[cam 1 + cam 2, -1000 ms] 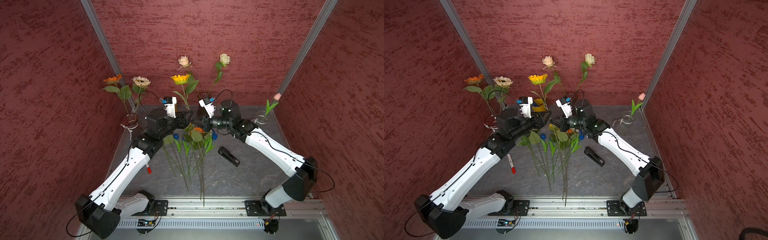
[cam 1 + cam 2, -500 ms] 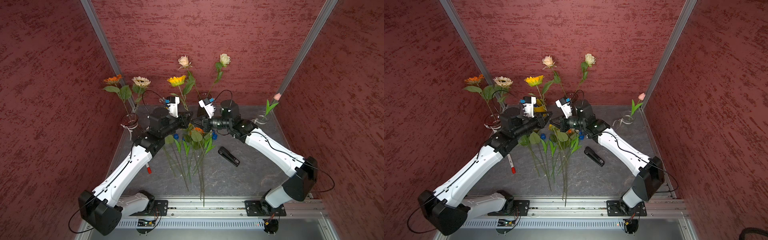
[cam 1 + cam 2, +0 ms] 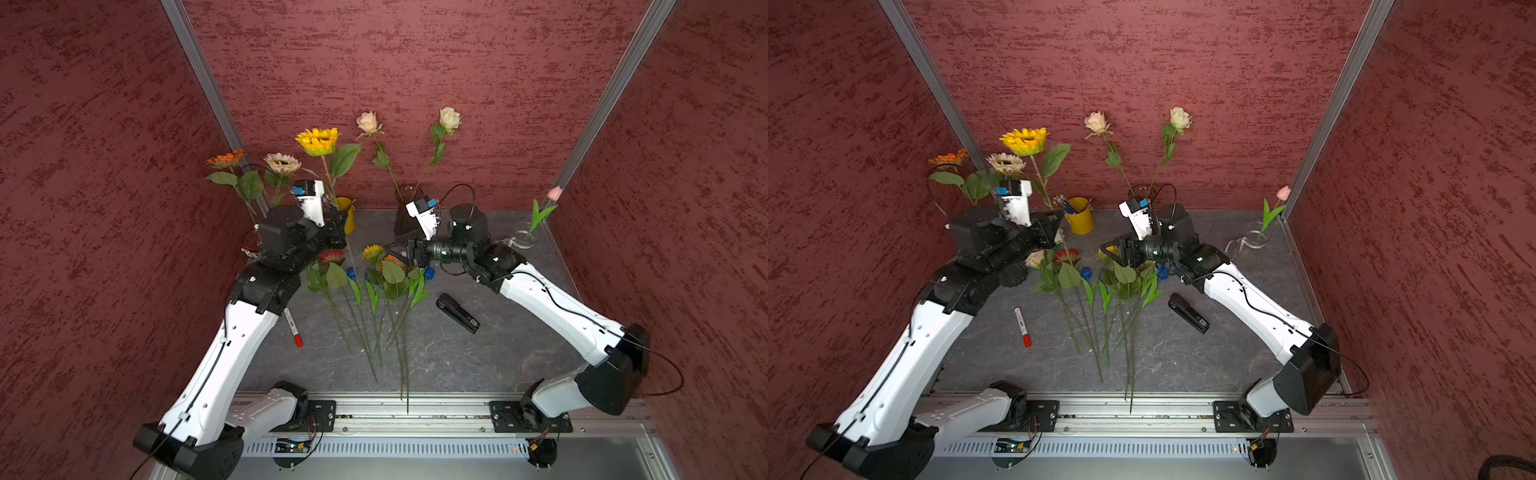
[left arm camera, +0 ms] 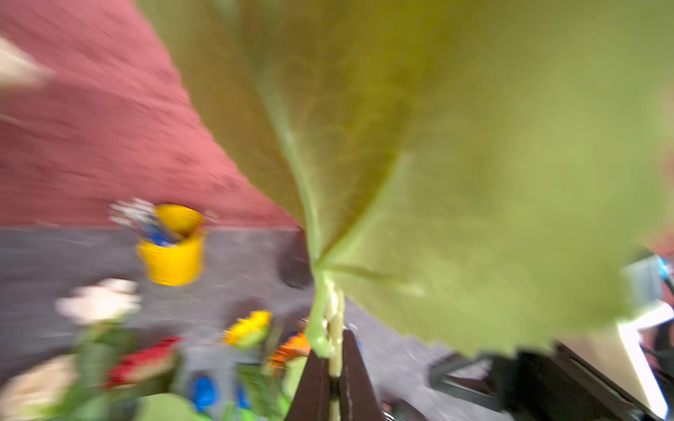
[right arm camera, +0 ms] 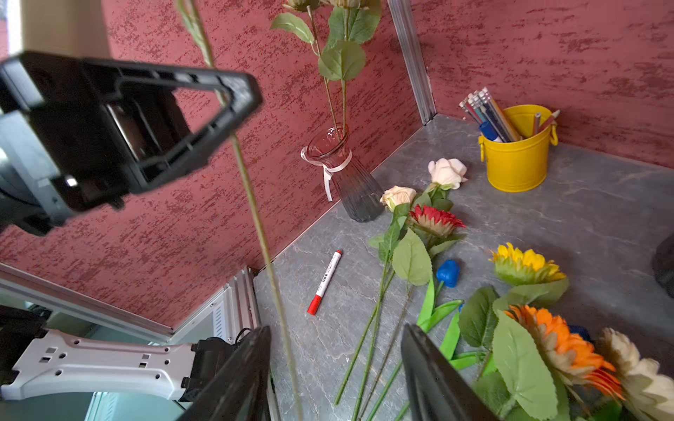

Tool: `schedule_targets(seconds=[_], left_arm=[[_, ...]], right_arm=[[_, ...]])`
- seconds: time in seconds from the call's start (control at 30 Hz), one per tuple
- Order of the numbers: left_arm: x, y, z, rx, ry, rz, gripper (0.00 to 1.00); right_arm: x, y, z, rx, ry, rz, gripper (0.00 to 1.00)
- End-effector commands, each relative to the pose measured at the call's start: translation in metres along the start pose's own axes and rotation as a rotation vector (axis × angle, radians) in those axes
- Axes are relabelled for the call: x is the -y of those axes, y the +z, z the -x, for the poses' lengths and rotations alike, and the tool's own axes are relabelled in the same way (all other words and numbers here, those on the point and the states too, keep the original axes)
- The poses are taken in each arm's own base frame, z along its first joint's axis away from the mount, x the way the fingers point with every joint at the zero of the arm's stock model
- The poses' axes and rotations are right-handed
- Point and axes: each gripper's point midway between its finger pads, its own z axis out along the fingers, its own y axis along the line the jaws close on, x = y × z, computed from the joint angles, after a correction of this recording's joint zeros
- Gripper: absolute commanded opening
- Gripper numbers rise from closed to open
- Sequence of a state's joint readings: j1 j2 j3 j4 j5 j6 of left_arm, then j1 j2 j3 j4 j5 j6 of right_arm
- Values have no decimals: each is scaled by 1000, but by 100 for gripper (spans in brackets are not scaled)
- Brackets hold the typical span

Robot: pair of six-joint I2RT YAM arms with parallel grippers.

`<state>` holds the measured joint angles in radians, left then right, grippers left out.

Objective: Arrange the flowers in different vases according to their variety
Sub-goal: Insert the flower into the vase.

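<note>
My left gripper lifts the sunflower's stem up and over the ribboned vase's opening (image 3: pixel 251 238) next, then lowers and releases it. That vase already holds orange and cream sunflowers.
My left gripper (image 3: pixel 337 222) (image 4: pixel 333 359) is shut on the stem of a yellow sunflower (image 3: pixel 318 141) (image 3: pixel 1024 140), whose big leaf (image 4: pixel 456 164) fills the left wrist view. My right gripper (image 3: pixel 395 253) (image 5: pixel 335 328) is open; that stem (image 5: pixel 255 204) hangs clear of its jaws, to their left. A dark ribboned vase (image 5: pixel 355 189) holds orange and cream sunflowers. The back dark vase (image 3: pixel 405 212) holds two roses. A small clear vase (image 3: pixel 523 235) holds a pink tulip (image 3: pixel 555 193). Loose sunflowers, roses (image 5: pixel 446 171) and blue tulips (image 3: pixel 352 272) lie mid-table.
A yellow bucket (image 3: pixel 1079 214) of pens stands at the back, just beyond my left gripper. A black stapler (image 3: pixel 457 312) lies right of the loose stems, a red-capped marker (image 3: pixel 293 328) left of them. Red walls close in three sides.
The left gripper closed on the yellow sunflower's stem and the right gripper opened off it. The bloom has swung left and a little higher with the left arm.
</note>
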<state>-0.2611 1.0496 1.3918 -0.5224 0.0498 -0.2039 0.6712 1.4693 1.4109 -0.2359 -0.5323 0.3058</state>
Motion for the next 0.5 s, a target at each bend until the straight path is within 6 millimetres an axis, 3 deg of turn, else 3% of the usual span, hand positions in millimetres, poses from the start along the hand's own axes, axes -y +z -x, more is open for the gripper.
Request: schedule_targets(seconds=[0.0, 0.17, 0.47], left_arm=[[-49, -43, 24, 15, 196, 235, 0], [-91, -75, 78, 116, 262, 393, 0], [-148, -80, 150, 312, 228, 465, 0]], right_arm=[[3, -14, 0, 19, -22, -45, 62], [10, -14, -5, 14, -11, -47, 61], [25, -22, -4, -2, -12, -84, 61]])
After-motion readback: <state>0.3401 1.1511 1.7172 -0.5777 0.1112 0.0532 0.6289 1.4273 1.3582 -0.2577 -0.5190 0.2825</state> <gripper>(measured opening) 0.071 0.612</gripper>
